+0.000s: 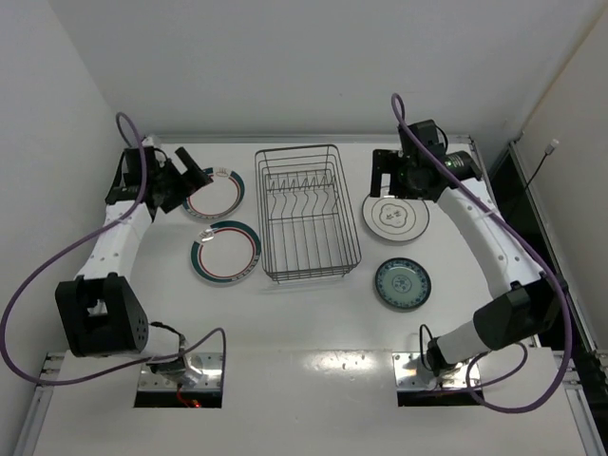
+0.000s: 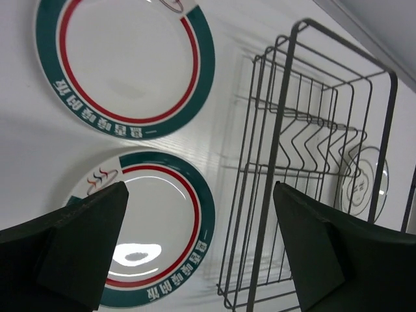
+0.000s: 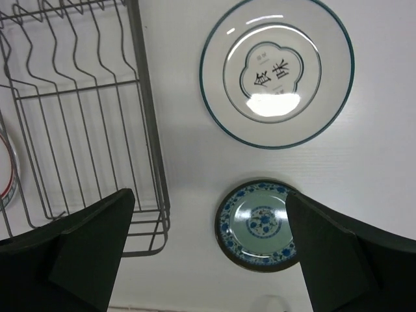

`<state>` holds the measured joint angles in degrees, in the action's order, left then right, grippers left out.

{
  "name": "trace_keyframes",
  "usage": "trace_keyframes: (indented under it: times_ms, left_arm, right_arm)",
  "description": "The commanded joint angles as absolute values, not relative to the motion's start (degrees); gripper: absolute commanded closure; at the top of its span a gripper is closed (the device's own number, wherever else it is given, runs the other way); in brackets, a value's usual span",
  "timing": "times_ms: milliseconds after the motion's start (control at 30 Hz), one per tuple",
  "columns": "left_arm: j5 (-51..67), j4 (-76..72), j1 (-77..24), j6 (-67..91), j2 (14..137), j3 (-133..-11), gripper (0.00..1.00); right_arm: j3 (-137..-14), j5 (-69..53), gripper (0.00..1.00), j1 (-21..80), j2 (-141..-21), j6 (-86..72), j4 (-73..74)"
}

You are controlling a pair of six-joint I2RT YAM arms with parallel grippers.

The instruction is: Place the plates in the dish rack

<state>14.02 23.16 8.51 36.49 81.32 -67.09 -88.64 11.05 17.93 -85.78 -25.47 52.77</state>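
The right gripper draws back and down next, turning onto the smaller teal plate's rim away from the rack, since this lies below and back of it.
The dark wire dish rack stands mid-table with nothing in it; it also shows in the left wrist view and the right wrist view. Two teal-and-red rimmed plates lie flat to its left, one far, one near. A white plate with a centre pattern and a smaller teal patterned plate lie flat to its right. My left gripper hovers open above the far left plate. My right gripper hovers open above the white plate's far edge.
White walls close the table at the back and sides. A dark gap and a cable run along the right edge. Both arm bases sit at the near edge.
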Motion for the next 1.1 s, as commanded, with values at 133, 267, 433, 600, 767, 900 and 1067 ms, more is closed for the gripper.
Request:
trace_keyframes:
  times_ms: [133, 267, 433, 600, 767, 900, 1067]
  left_arm:
    - [5.63, 23.47, 0.98, 30.59, 73.92, -60.23, 0.07]
    - [2.64, 23.47, -1.93, 28.66, 70.58, -55.21, 0.07]
    - [-0.7, 23.47, -1.93, 26.98, 66.19, -49.93, 0.07]
    - [-0.7, 23.47, -1.93, 25.76, 63.81, -46.05, 0.07]
    - [-1.23, 22.94, -1.93, 25.22, 62.75, -43.95, 0.07]
    - [-1.23, 22.41, -1.93, 25.22, 62.23, -43.95, 0.07]
    - [-1.23, 22.41, -1.93, 25.22, 62.23, -43.95, 0.06]
  right_arm:
    - [-76.75, -9.46, 0.03, 0.2, -85.17, -32.23, 44.84]
    - [-69.62, -11.88, 0.07, -6.85, -88.15, -33.66, 43.15]
    - [-61.82, -7.21, 0.07, -10.46, -87.28, -33.66, 44.57]
    - [-55.91, -6.59, 0.07, -13.53, -84.9, -33.66, 44.55]
    - [-48.88, -6.06, 0.07, -16.78, -84.9, -33.13, 44.04]
    - [-46.05, -8.09, 0.07, -19.68, -86.22, -32.61, 42.63]
    - [-42.9, -13.09, 0.11, -21.09, -89.91, -31.55, 40.44]
